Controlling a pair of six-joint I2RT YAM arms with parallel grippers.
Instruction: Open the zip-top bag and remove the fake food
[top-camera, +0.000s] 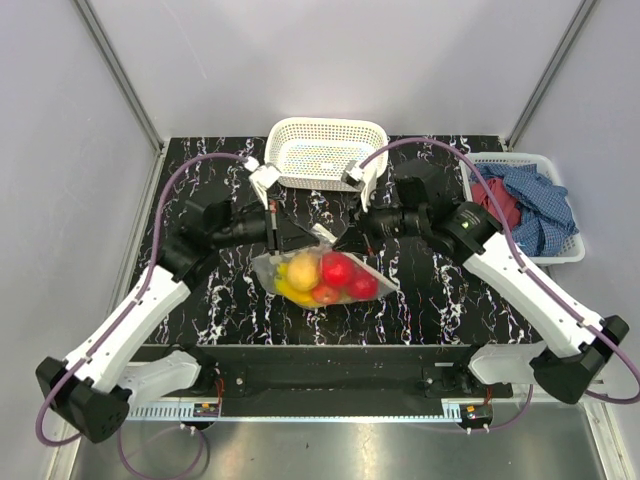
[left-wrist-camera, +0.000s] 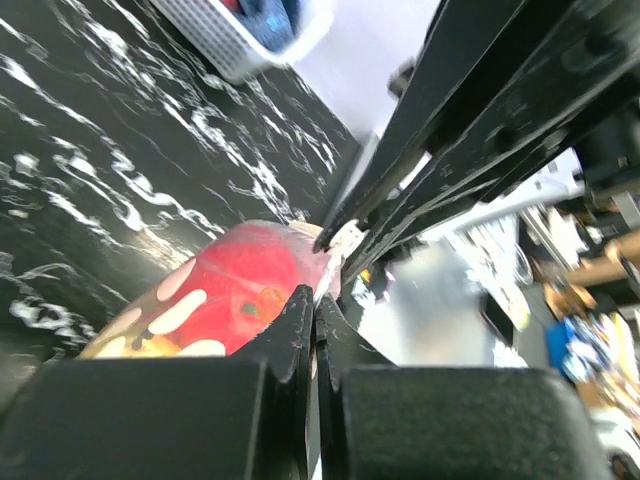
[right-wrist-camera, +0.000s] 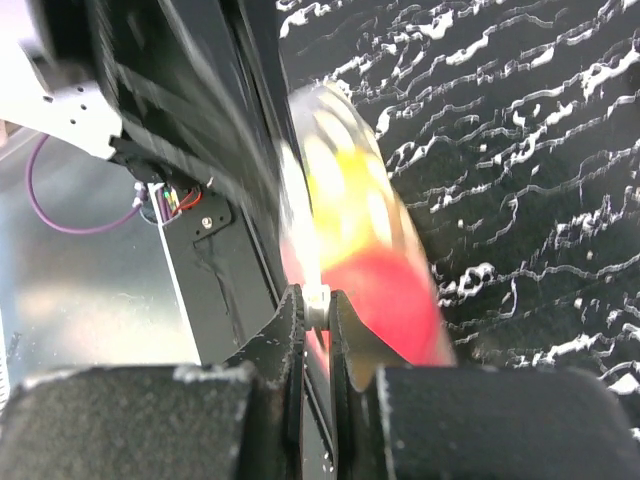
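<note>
The red-filled end of the bag is back from my right gripper and to its right in the top view. My right gripper needs to pull the zip tab there and let it go.
The zip-top bag, clear with white dots, hangs between both grippers at the table's middle, its bottom clear above the black marbled tabletop. Inside it is the fake food: red round pieces, a yellow-orange fruit and a yellow banana bunch. My left gripper is shut on the bag's upper left edge; in the left wrist view a red piece shows behind dotted plastic. My right gripper is shut on the upper right edge; in the right wrist view it pinches a small white bit of the blurred bag.
A white mesh basket stands at the back middle, just behind both grippers. A second white basket with red and blue cloths sits at the right edge. The table's front rail runs below the bag.
</note>
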